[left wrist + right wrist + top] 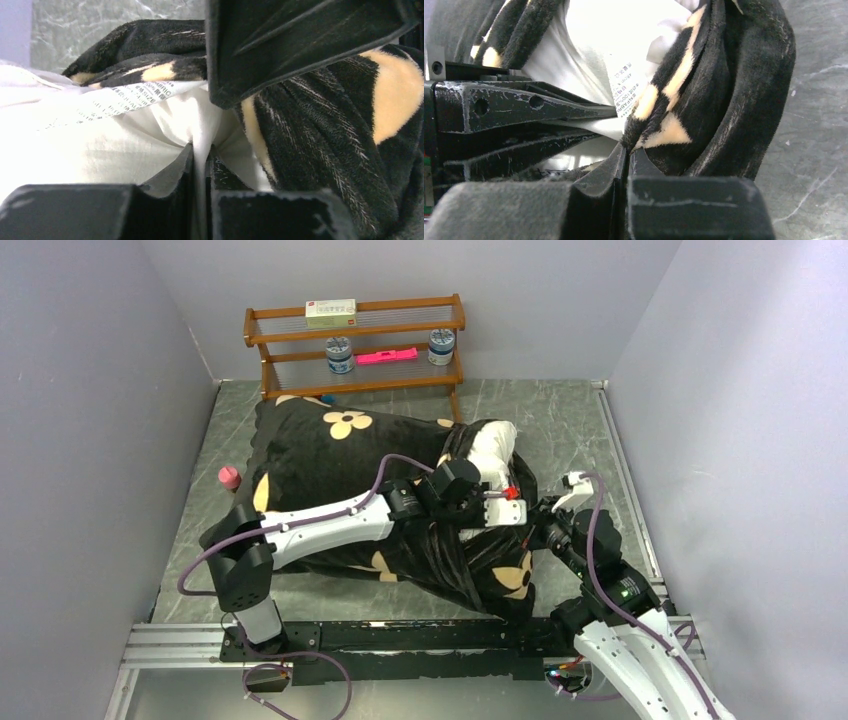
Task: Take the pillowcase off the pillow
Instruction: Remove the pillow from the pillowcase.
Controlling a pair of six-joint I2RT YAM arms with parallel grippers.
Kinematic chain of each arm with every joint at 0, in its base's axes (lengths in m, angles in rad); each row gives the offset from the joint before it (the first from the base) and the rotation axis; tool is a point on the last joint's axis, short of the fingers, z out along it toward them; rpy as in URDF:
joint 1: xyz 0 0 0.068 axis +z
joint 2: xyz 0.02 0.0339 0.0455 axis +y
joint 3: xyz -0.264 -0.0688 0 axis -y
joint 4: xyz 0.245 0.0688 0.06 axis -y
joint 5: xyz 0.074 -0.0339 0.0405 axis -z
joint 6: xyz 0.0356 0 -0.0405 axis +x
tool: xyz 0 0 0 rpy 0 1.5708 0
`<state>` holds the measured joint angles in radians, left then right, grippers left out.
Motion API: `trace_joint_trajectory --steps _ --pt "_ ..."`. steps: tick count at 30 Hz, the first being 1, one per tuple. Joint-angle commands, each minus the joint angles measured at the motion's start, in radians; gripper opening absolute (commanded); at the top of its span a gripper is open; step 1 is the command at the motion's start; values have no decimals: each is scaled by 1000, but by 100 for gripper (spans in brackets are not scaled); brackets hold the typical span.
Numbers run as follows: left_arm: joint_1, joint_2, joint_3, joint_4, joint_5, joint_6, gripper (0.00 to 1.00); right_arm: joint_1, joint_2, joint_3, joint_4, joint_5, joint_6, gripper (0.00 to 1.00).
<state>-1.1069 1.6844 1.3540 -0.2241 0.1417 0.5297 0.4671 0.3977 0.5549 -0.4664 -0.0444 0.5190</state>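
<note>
My left gripper pulls the pillow's pinched fold outward toward the pillowcase's far side [418, 438] next, away from the pillowcase's edge my right gripper holds, and releases the fold.
The black pillowcase [320, 455] with tan flowers lies across the table, still round the pillow. The white pillow [495, 452] pokes out of the open end at the right. My left gripper [512, 508] is shut on a fold of the white pillow [125, 135], seen pinched between its pads in the left wrist view [201, 165]. My right gripper [538, 518] is shut on the pillowcase's edge [674, 125], the black and tan plush pinched at its tips [628, 150]. The two grippers sit close together at the open end. The pillow's printed label [626, 82] shows.
A wooden shelf [355, 345] stands at the back with a box [331, 310], two small jars [340, 355] and a pink item [386, 356]. A pink-capped bottle [230, 478] lies left of the pillowcase. Grey walls close in on both sides. Bare marble table [580, 430] shows at the right.
</note>
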Motion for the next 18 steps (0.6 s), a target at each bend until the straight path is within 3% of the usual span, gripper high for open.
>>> trace_joint_trajectory --steps 1,11,18 --pt "18 35 43 -103 32 30 5 7 -32 37 -30 4 -1 0" --pt "70 -90 17 -34 -137 -46 5 7 -9 120 -210 150 125 0" --pt "171 -194 -4 11 -31 -165 5 7 27 131 -281 212 193 0"
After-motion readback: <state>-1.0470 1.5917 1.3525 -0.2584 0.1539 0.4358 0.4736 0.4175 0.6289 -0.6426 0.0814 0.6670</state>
